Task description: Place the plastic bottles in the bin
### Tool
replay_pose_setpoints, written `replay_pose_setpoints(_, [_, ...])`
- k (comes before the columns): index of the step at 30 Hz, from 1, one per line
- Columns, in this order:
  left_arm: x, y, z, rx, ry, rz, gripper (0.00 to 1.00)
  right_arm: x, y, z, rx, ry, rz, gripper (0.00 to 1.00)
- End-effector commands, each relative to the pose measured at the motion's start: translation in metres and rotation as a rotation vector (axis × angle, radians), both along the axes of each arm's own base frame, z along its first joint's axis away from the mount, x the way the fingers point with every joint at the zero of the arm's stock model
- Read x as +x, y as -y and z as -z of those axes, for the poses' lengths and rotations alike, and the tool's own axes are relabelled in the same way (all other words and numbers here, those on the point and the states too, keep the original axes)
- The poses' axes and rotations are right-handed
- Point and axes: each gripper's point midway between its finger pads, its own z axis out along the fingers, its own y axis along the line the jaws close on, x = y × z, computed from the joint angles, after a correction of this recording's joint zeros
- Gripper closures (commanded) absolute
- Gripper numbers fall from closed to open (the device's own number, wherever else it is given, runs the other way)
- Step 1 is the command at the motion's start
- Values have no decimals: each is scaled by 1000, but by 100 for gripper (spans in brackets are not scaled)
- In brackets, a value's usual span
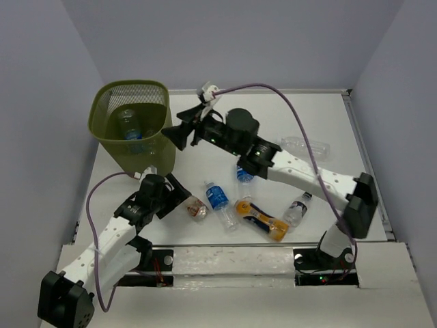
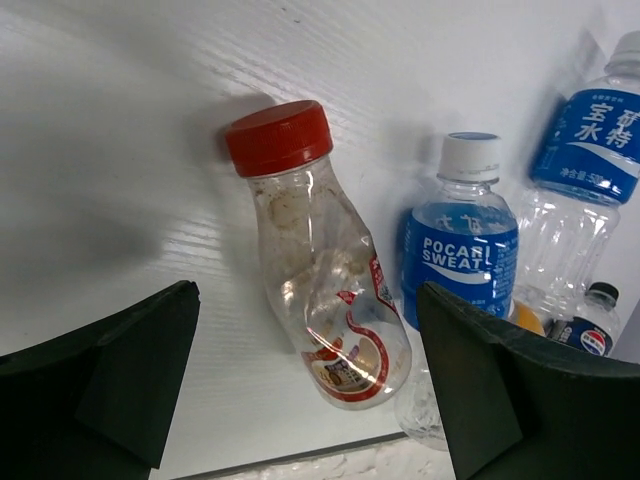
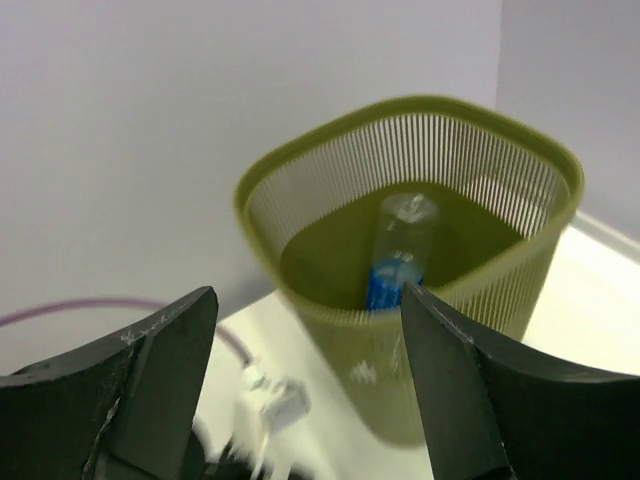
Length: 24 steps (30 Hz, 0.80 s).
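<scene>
My left gripper comes down onto the neck under the cap of the red-capped bottle next and closes.
The olive-green mesh bin stands at the far left, with a blue-label bottle inside it. My right gripper is open and empty just right of the bin's rim. The right wrist view shows the bin and the bottle in it beyond the open gripper. My left gripper is open and empty beside the red-capped bottle. In the left wrist view that bottle lies between the spread jaws of the gripper, untouched.
Lying on the table are a blue-label bottle, a second one partly under the right arm, an orange-yellow bottle, a small dark-label bottle and a plain clear bottle. A purple cable arcs over the table.
</scene>
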Motion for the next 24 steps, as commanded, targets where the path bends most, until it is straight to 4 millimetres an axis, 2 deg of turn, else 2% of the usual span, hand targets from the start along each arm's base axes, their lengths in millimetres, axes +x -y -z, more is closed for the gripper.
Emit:
replay_pose_setpoints(1, [15,-5,9,25,45,-54,1,-38,61,18,38,-78,30,22])
replay_pose_setpoints(3, [15,-6,19,44,24,-60,1,-46,76,47,-11,-128,55,22])
replay_pose_setpoints(4, [16,-8,22,56,19,-66,4,-49,91,77,-78,-183,91,21])
replay_pose_setpoints(5, [17,-8,24,62,17,-70,6,-53,97,91,-106,-220,101,21])
replay_pose_setpoints(6, [20,-9,25,71,19,-76,12,-55,106,113,-169,-265,123,19])
replay_pose_setpoints(9, [27,-10,23,83,37,-84,26,-64,124,155,-258,-344,146,17])
replay_pose_setpoints(12, [37,-9,21,105,63,-78,32,-65,141,201,-403,-412,209,8])
replay_pose_setpoints(15, [42,-8,24,126,50,-73,37,-62,146,226,-496,-451,244,4])
replay_pose_setpoints(22, [47,-2,34,138,18,-49,38,-61,147,276,-633,-533,275,4])
replay_pose_setpoints(24, [48,-2,35,143,17,-45,50,-62,146,282,-649,-551,270,4])
